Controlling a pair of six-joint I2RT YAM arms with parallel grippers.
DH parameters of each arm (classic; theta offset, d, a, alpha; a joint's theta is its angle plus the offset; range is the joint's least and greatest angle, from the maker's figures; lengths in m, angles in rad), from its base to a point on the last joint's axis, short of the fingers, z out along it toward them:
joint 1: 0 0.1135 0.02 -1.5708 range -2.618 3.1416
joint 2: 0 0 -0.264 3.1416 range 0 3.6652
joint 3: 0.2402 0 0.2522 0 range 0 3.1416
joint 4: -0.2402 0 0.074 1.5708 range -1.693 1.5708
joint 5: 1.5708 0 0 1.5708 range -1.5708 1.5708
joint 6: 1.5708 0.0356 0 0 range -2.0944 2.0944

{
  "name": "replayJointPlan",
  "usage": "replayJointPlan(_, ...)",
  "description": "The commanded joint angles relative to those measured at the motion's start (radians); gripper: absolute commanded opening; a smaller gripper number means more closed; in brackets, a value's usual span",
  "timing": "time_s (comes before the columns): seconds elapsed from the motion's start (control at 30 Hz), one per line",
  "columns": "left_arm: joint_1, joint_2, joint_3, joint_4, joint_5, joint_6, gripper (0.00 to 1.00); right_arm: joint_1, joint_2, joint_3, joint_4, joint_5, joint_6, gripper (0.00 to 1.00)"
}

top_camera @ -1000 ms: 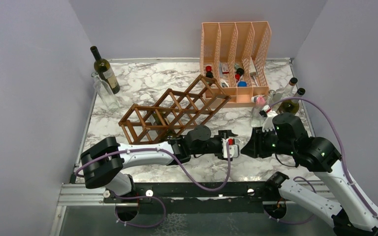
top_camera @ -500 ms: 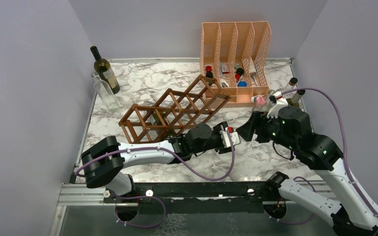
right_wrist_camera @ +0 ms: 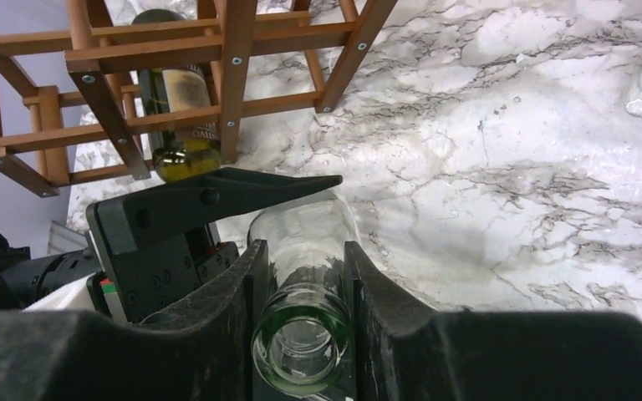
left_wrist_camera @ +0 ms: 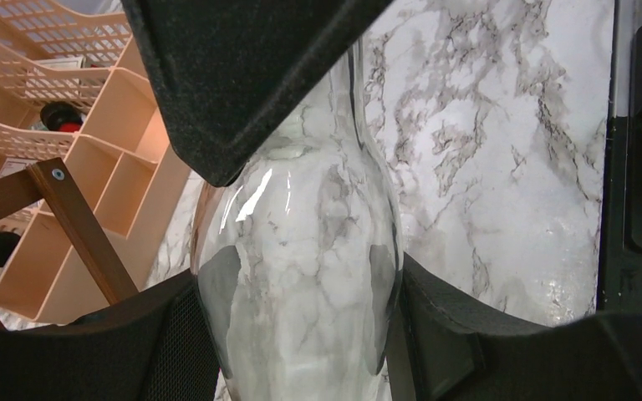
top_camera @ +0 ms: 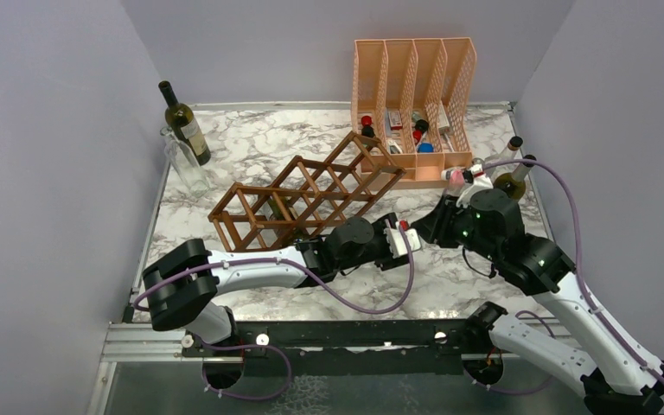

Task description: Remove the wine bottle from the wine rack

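The bare tabletop before the peach organiser lies outward and below. My right gripper needs to carry the clear bottle outward next, lower it there and let it go.
The brown wooden wine rack (top_camera: pixel 307 201) lies at mid table, and a dark wine bottle (right_wrist_camera: pixel 180 109) rests in one of its cells. It also shows in the right wrist view (right_wrist_camera: pixel 217 50). A clear glass bottle (left_wrist_camera: pixel 301 251) is held between both grippers, off the rack to its right. My left gripper (left_wrist_camera: pixel 297 334) is shut on the bottle's body. My right gripper (right_wrist_camera: pixel 301 284) is shut on its neck, with the green-tinted mouth (right_wrist_camera: pixel 301 344) facing the camera. In the top view the left gripper (top_camera: pixel 400 238) and right gripper (top_camera: pixel 437 227) nearly touch.
A peach mesh file organiser (top_camera: pixel 415 78) holding stationery stands at the back. A green wine bottle (top_camera: pixel 186 125) and a clear bottle (top_camera: pixel 183 164) stand at the back left. Two more bottles (top_camera: pixel 510 173) stand at the right edge.
Both grippers have moved away from the near edge, towards the rack's right end and the organiser. The right wrist has moved towards the back and stays close to the left gripper.
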Motion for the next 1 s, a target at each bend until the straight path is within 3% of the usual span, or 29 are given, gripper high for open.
replayJointPlan(0.0, -0.001, -0.051, 0.06, 0.094, -0.01, -0.017, 0.35, 0.003, -0.014, -0.033, 0.068, 0.035, 0.029, 0.17)
replayJointPlan(0.1, -0.001, -0.059, 0.057, 0.095, 0.018, -0.018, 0.68, 0.003, 0.001, -0.012, 0.069, 0.06, 0.009, 0.04)
replayJointPlan(0.27, -0.003, -0.078, 0.059, 0.094, 0.085, -0.018, 0.98, 0.003, 0.079, 0.074, 0.011, 0.18, -0.054, 0.01)
replayJointPlan(0.47, -0.001, -0.124, 0.046, 0.095, 0.038, 0.032, 0.99, 0.003, 0.145, 0.134, -0.005, 0.314, -0.094, 0.01)
replayJointPlan(0.73, 0.027, -0.237, 0.015, 0.131, -0.188, 0.14, 0.99, -0.007, 0.373, 0.325, -0.106, 0.515, -0.151, 0.01)
replayJointPlan(0.97, 0.096, -0.283, -0.014, 0.194, -0.325, 0.145, 0.98, -0.136, 0.498, 0.437, -0.074, 0.453, -0.251, 0.01)
